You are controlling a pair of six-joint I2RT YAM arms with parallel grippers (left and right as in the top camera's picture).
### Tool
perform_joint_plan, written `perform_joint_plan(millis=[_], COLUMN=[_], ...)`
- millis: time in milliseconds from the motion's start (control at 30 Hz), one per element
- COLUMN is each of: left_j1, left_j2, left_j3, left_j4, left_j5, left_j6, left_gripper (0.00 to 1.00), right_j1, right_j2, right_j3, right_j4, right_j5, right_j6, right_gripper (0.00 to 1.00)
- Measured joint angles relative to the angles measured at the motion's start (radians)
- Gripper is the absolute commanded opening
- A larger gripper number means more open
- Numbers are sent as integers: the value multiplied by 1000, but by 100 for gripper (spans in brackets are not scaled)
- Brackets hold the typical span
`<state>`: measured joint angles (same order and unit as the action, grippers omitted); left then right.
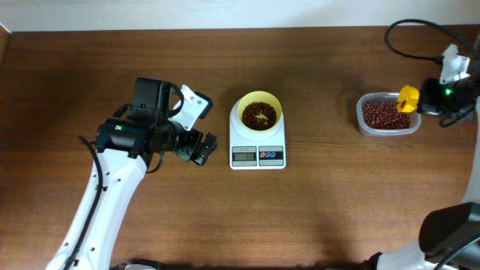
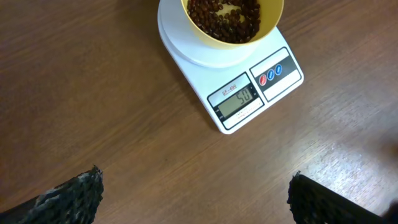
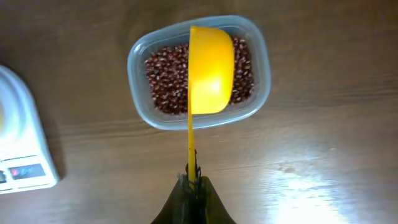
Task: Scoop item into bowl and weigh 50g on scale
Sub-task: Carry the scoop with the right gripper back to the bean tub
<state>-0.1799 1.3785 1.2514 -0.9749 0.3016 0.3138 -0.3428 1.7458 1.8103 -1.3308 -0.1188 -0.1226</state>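
Note:
The yellow scoop in my right gripper goes down onto the beans in the clear container next, since the scale (image 1: 258,154) already shows the asked weight.
The pale yellow bowl (image 1: 259,114) stands on the white scale (image 1: 258,154) at mid-table, with dark reddish-brown beans (image 1: 259,115) inside. In the left wrist view the bowl (image 2: 267,31), its beans (image 2: 224,15) and the scale (image 2: 261,93) lie ahead of my left gripper (image 2: 194,177), which is open and holds nothing. That left gripper (image 1: 201,146) sits just left of the scale. My right gripper (image 3: 194,180) is shut on the thin handle of a yellow scoop (image 3: 211,68), whose rounded back faces the camera above more beans (image 3: 165,81).
A clear rounded-square container (image 1: 387,114) of beans stands at the right, under the scoop (image 1: 408,97). A black cable (image 1: 412,37) loops at the back right. The scale's edge (image 3: 18,143) shows at the left of the right wrist view.

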Motion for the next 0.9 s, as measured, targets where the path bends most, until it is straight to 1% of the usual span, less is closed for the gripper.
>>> perform_joint_plan(millis=[200, 367, 433, 567, 700, 733, 800, 867, 900], left_j1=[0, 0, 0, 0, 0, 0, 0, 0, 0], left_j2=[0, 0, 0, 0, 0, 0, 0, 0, 0], left_j3=[0, 0, 0, 0, 0, 0, 0, 0, 0], left_j4=[0, 0, 0, 0, -1, 0, 0, 0, 0], left_j5=[0, 0, 0, 0, 0, 0, 0, 0, 0], left_j6=[0, 0, 0, 0, 0, 0, 0, 0, 0], left_gripper=[99, 99, 99, 99, 99, 99, 99, 99, 99], right_j1=[64, 182, 200, 174, 100, 72, 19, -26, -33], right_j2=[34, 42, 42, 42, 43, 44, 44, 44, 45], right_j3=[0, 0, 0, -29, -104, -113, -113, -113, -113], right_j4=[20, 27, 30, 33, 50, 57, 76, 106, 109], right_j5=[132, 370, 377, 262, 117, 85, -3, -90, -109], right_j6=[-2, -5, -4, -5, 6, 23, 49, 68, 71], right_gripper=[4, 4, 4, 4, 4, 20, 22, 27, 28])
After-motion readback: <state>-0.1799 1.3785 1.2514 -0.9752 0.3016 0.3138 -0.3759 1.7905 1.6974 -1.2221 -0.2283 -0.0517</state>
